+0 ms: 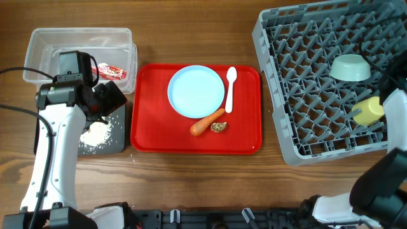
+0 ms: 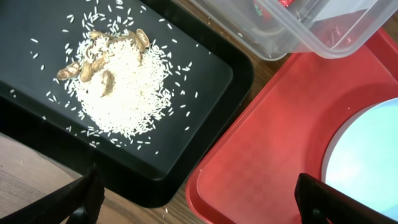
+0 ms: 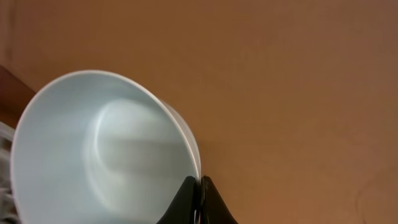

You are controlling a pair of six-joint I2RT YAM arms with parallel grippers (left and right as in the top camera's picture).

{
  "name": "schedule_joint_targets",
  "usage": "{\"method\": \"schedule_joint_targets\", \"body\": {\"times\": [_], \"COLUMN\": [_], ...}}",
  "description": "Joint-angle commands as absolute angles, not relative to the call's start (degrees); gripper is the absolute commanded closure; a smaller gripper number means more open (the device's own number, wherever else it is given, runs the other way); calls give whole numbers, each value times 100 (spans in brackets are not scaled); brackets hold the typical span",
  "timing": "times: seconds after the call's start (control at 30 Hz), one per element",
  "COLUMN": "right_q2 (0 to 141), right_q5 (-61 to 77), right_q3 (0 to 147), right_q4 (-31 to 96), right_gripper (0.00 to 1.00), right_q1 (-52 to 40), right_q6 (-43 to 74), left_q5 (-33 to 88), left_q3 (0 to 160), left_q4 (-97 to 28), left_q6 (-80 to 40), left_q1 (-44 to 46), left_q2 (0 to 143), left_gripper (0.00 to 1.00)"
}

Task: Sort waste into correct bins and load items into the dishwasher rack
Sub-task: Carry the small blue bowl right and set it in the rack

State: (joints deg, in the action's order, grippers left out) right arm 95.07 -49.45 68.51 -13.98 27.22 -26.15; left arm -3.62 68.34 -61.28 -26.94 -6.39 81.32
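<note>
The robot's right gripper will lower the light blue bowl into the free slots beside the green bowl and let go of the bowl's rim there, since those slots are below the gripper.
My left gripper (image 1: 107, 100) (image 2: 199, 208) is open and empty, above the gap between the black tray (image 1: 118, 144) (image 2: 205, 56) and the red tray. The black tray holds rice scraps (image 1: 96, 133) (image 2: 124, 81) with brownish bits. The clear tub (image 1: 44, 44) (image 2: 298, 31) holds the red wrapper (image 1: 109, 71). On the red tray lie the blue plate (image 1: 196, 91) (image 2: 373, 155), the white spoon (image 1: 230, 89), the carrot (image 1: 206, 123) and a brown lump (image 1: 219, 127). The grey rack (image 1: 299, 95) holds the green bowl (image 1: 350, 68) and the yellow cup (image 1: 367, 111). My right gripper (image 3: 200, 186) is shut on the light blue bowl's rim (image 3: 93, 155). The tissue is out of view.
The red tray (image 1: 146, 127) (image 2: 280, 143) lies between the black tray and the rack on the wooden table. My right arm (image 1: 397, 108) is at the rack's right edge. The left arm's cable runs along the table's left side.
</note>
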Motion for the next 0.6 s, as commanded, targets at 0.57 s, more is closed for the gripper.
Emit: {"method": "schedule_joint_targets", "body": {"times": [0.57], "right_q2": [10836], "right_q5": [-5251], "right_q3": [6855], "right_q4": [-1297], "right_gripper": [96], "right_q1": [2617], "right_q6": [-2373], "left_q5": [-261], "left_q3": [6864], "left_q4": [-6018], "left_q6": [-2770], "left_q1": [-672], "left_q2": [8058], "left_gripper": [0]}}
